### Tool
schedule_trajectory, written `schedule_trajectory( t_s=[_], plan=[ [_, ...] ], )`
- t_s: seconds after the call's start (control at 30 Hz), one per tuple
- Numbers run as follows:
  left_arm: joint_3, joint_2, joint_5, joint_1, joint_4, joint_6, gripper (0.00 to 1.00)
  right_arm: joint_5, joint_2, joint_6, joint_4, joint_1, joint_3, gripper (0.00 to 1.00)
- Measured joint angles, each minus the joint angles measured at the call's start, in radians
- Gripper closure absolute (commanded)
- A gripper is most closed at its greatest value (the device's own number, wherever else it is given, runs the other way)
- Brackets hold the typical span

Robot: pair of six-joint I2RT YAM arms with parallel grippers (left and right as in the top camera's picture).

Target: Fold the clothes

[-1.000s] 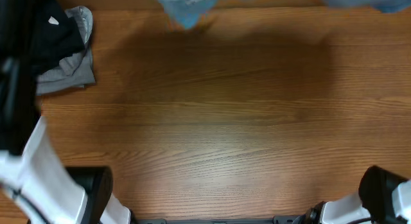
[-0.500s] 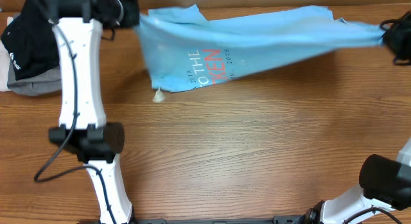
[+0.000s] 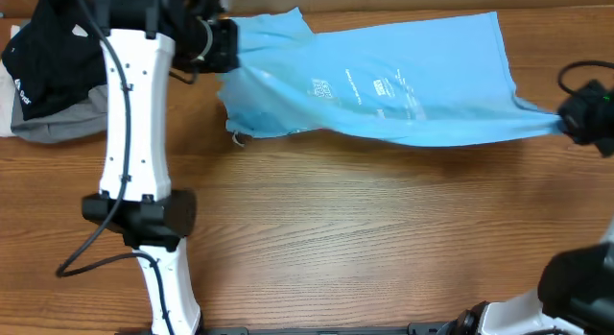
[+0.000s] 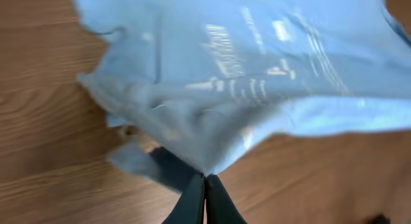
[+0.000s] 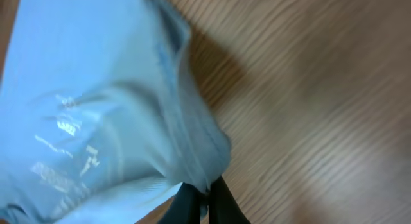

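This end of the shirt [image 4: 244,70] hangs bunched, so my left gripper will next move back and down over the bare near tabletop and pull the shirt's near edge toward my base.
The sky-blue T-shirt [image 3: 384,85] with white lettering hangs stretched across the far half of the table, held between both arms. My left gripper [image 3: 223,45] is shut on its left end; the left wrist view shows the fingers [image 4: 205,182] pinched on a corner of the shirt [image 4: 244,70]. My right gripper [image 3: 568,116] is shut on its right end; the right wrist view shows the fingers [image 5: 204,190] clamped on bunched blue fabric [image 5: 96,108]. The red mark is not in view.
A black garment with a small white logo [image 3: 48,61] lies over a grey garment [image 3: 58,124] at the far left. Bare wooden tabletop [image 3: 365,229] fills the near half. The arm bases stand at the near edge, left [image 3: 144,215] and right [image 3: 580,287].
The shirt has been swung and turned: red and white lettering showed half a second ago, now only white print shows. Both grippers moved down toward the table with it.
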Motion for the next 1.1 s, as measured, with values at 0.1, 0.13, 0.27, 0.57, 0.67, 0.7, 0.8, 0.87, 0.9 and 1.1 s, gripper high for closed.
schedule_trajectory(
  t_s=[0.1,0.13,0.27,0.57,0.67,0.7,0.8,0.87,0.9,1.1],
  plan=[
    [-0.004,-0.039,-0.006,-0.064,0.001,-0.002,0.96,0.010,-0.036,-0.011,-0.003,-0.066,0.000,0.96],
    [-0.014,-0.056,-0.010,-0.081,0.002,-0.004,0.96,0.012,-0.042,-0.022,-0.003,-0.083,0.000,0.96],
    [-0.145,-0.181,-0.014,-0.121,0.000,-0.020,0.96,0.021,-0.045,-0.043,-0.010,-0.117,0.000,0.96],
    [-0.540,-0.473,-0.026,-0.122,-0.004,-0.092,0.96,0.023,-0.045,-0.054,-0.024,-0.119,-0.001,0.96],
    [-0.655,-0.531,-0.029,-0.136,-0.003,-0.119,0.94,0.022,-0.045,-0.045,-0.038,-0.119,-0.001,0.96],
    [-0.693,-0.546,-0.029,-0.143,-0.002,-0.129,0.94,0.023,-0.045,-0.043,-0.040,-0.119,-0.001,0.96],
    [-0.806,-0.580,-0.028,-0.162,-0.003,-0.147,0.95,0.039,-0.045,-0.032,-0.063,-0.119,-0.001,0.96],
    [-0.856,-0.587,-0.029,-0.162,-0.003,-0.156,0.95,0.060,-0.045,-0.021,-0.087,-0.119,-0.001,0.96],
    [-0.880,-0.589,-0.029,-0.162,-0.001,-0.161,0.95,0.069,-0.045,-0.014,-0.104,-0.119,-0.001,0.96],
    [-0.990,-0.591,-0.048,-0.162,0.033,-0.167,0.96,0.098,-0.045,0.008,-0.206,-0.119,-0.002,0.96]
  ],
)
